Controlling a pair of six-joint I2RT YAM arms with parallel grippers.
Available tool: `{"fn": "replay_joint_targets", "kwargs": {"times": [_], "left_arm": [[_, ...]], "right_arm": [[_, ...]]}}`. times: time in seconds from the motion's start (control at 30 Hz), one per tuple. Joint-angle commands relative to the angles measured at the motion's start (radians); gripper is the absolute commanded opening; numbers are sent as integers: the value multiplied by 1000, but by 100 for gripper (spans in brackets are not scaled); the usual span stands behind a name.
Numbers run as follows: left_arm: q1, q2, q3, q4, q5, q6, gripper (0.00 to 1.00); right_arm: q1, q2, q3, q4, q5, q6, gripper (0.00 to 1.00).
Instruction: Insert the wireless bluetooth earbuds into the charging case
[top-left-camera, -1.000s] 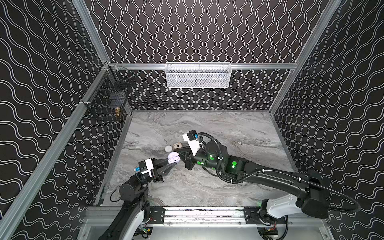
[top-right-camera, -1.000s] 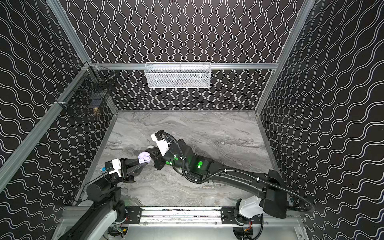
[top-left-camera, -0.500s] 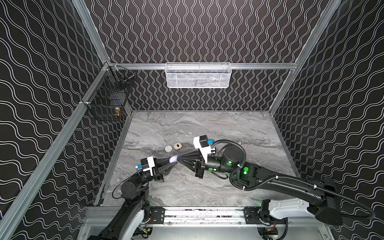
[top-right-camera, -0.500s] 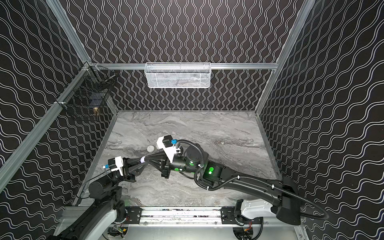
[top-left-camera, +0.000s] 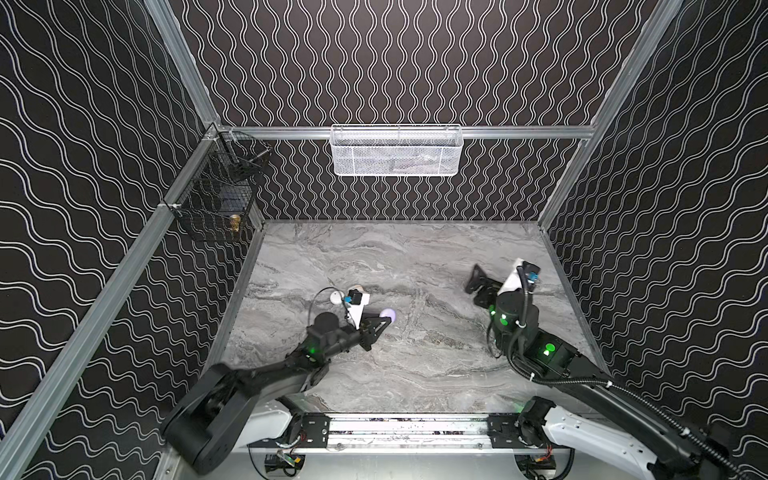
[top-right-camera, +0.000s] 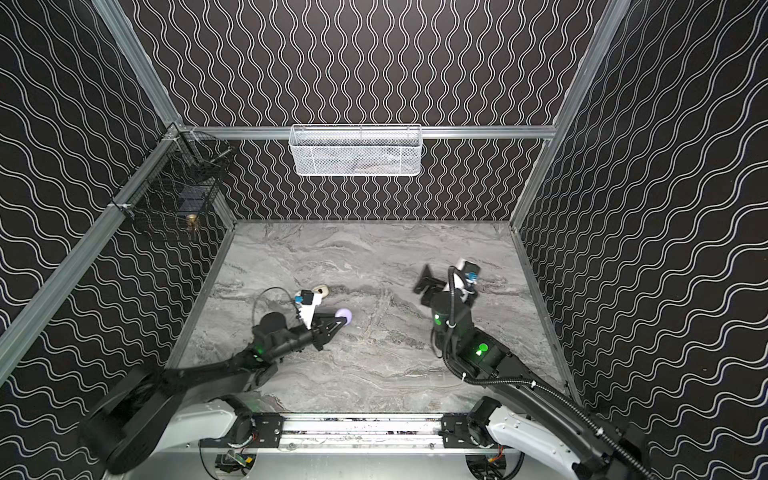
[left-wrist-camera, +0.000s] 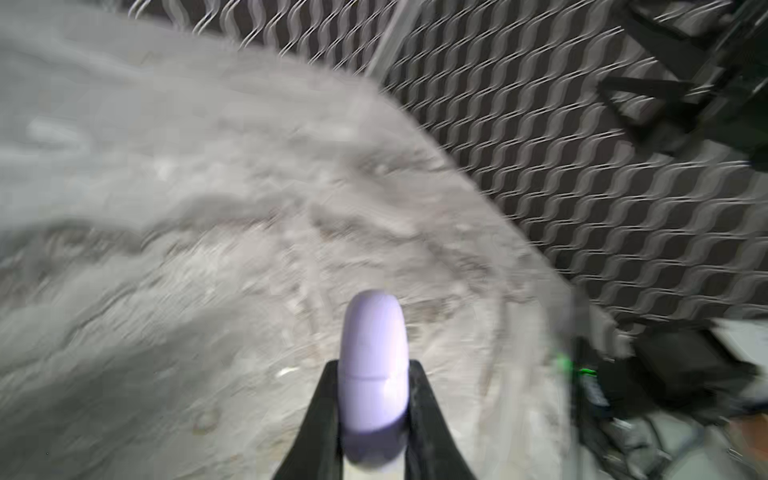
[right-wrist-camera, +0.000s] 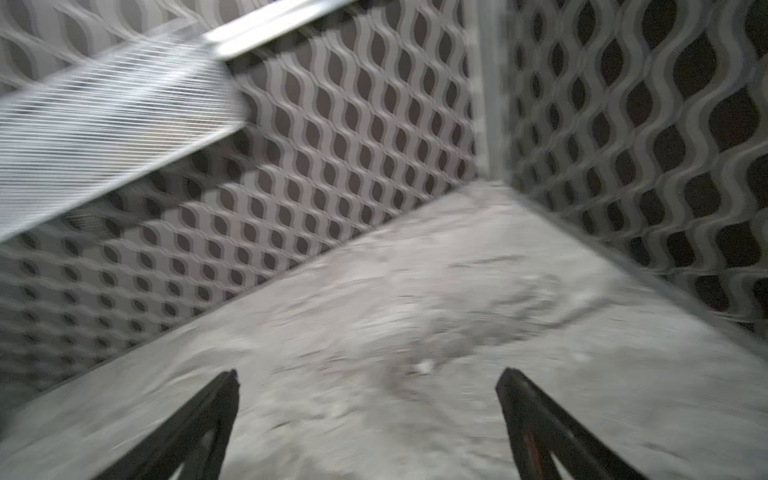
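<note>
My left gripper should next lower the pinched charging case onto the bare marble tabletop just below, clear of the white and beige cases, and release it.
A pale lavender charging case (left-wrist-camera: 372, 332) with its lid down is pinched between the two black fingers of my left gripper (left-wrist-camera: 372, 366), which is shut on it. In both top views the charging case (top-left-camera: 389, 314) (top-right-camera: 345, 316) hangs just over the marble table, left of centre, at the tip of my left gripper (top-left-camera: 383, 319) (top-right-camera: 338, 320). My right gripper (top-left-camera: 475, 281) (top-right-camera: 424, 281) (right-wrist-camera: 368, 376) stands open and empty over the right side of the table, far from the case. The earbuds are out of view.
A white case (top-left-camera: 334, 297) and a beige case (top-left-camera: 356, 287) (top-right-camera: 321, 289) lie on the table (top-left-camera: 415, 357) just behind my left wrist. A white mesh basket (top-left-camera: 397, 151) hangs on the back wall and a black wire basket (top-left-camera: 216, 203) on the left wall.
My right gripper has opened, let go near the lavender case and swung away to the right side. My left gripper has carried the case a little rightward, still shut on it.
</note>
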Motion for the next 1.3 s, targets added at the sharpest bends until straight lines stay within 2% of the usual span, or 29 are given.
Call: {"fn": "replay_joint_targets", "kwargs": {"times": [0.0,0.1,0.17,0.2,0.3,0.33,0.37,0.4,0.5,0.63,0.67,0.7,0.73,0.77,0.8,0.83,0.9,0.97,1.0,1.03,1.1,1.17,1.23,1.27], "left_arm": [[-10,172,22,115,-121,-39,0],[-12,305,16,218,-142,-71,0],[-11,352,27,215,-153,-65,13],[-11,368,34,202,-155,-54,23],[-11,353,16,180,-210,-23,54],[-6,327,9,158,-234,-9,91],[-1,293,7,112,-250,5,99],[10,242,10,34,-277,21,99],[29,37,30,-230,-387,83,99],[48,-256,94,-589,-669,169,99],[58,-302,96,-624,-746,165,99],[78,-351,93,-644,-800,166,99],[106,-397,91,-646,-828,198,99],[132,-429,87,-643,-857,227,99],[157,-457,68,-588,-864,310,99],[181,-462,34,-491,-880,390,99],[248,-403,-7,-347,-876,495,99],[299,-270,-32,-245,-901,488,99],[341,-166,-60,-139,-817,487,99],[366,-90,-43,-10,-817,510,99],[401,-35,18,-76,-768,487,99],[449,10,11,23,-713,488,99],[485,16,16,10,-700,467,99],[512,26,17,29,-683,463,99]], "right_arm": [[-226,39,-72,67,-72,-22,99],[-320,138,-137,180,-76,-68,99],[-334,219,-209,379,-40,-153,99],[-341,270,-244,490,-45,-197,99],[-342,390,-267,643,-87,-249,99],[-343,418,-277,693,-101,-272,99],[-344,435,-292,738,-113,-279,99],[-347,453,-313,830,-121,-318,99],[-349,465,-336,923,-163,-360,99],[-351,565,-326,1107,-190,-495,99],[-351,571,-329,1099,-198,-488,99],[-368,598,-345,1138,-258,-475,100],[-392,652,-360,1274,-304,-522,100],[-391,658,-348,1278,-304,-540,100],[-391,627,-320,1144,-314,-498,100],[-406,604,-299,1046,-338,-459,100],[-422,633,-292,1080,-360,-465,100],[-424,645,-295,1116,-364,-485,100],[-423,630,-292,1073,-363,-467,100],[-424,622,-300,1077,-372,-461,100],[-426,628,-329,1154,-396,-481,100],[-434,628,-336,1165,-421,-481,100],[-525,632,-358,1143,-653,-449,99],[-547,689,-390,1305,-727,-470,100]]}}
